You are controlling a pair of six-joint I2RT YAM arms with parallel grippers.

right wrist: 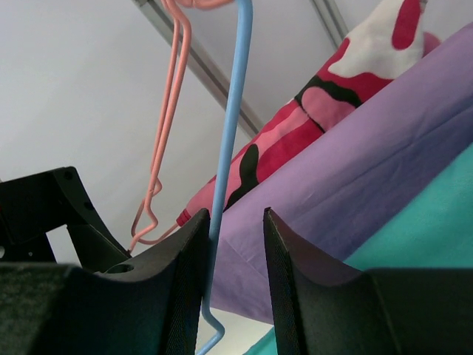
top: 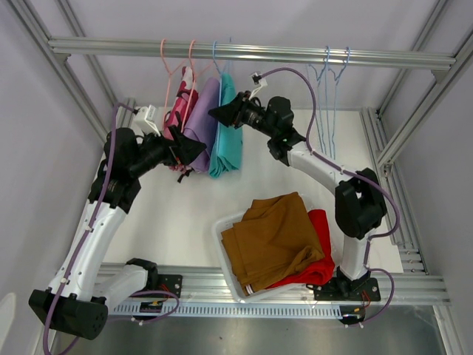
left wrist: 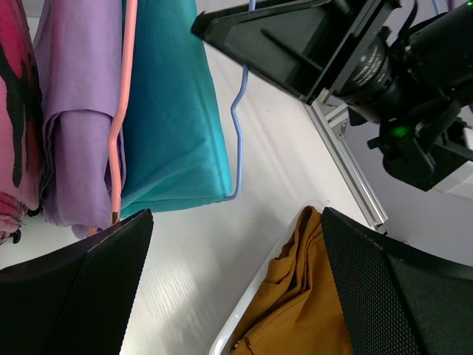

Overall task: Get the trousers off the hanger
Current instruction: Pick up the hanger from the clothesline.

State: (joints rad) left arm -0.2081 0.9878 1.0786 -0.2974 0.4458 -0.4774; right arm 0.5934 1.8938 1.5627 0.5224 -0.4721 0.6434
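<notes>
Next, my right gripper shifts slightly toward the lilac (top: 201,118) pair and closes on the blue hanger (right wrist: 229,140) wire, which stands off centre between its open fingers.
Three trousers hang from the rail: pink camouflage (top: 177,111), lilac (top: 201,118) and teal (top: 225,137). The teal pair is on a blue hanger (right wrist: 229,140). Mustard-brown trousers (top: 270,237) lie on red ones (top: 323,255) in a white basket (top: 220,233). My right gripper (top: 222,115) is open at the top of the teal pair, and the blue hanger wire runs between its fingers, against the left one (right wrist: 166,296). My left gripper (top: 198,151) is open and empty beside the lower part of the lilac pair. In the left wrist view the teal (left wrist: 174,111) and lilac (left wrist: 74,111) trousers hang ahead.
Empty blue hangers (top: 329,81) hang at the right of the rail (top: 295,55). A pink hanger (left wrist: 122,103) carries the lilac pair. Aluminium frame posts stand on both sides, and the basket sits at the near right between the arm bases.
</notes>
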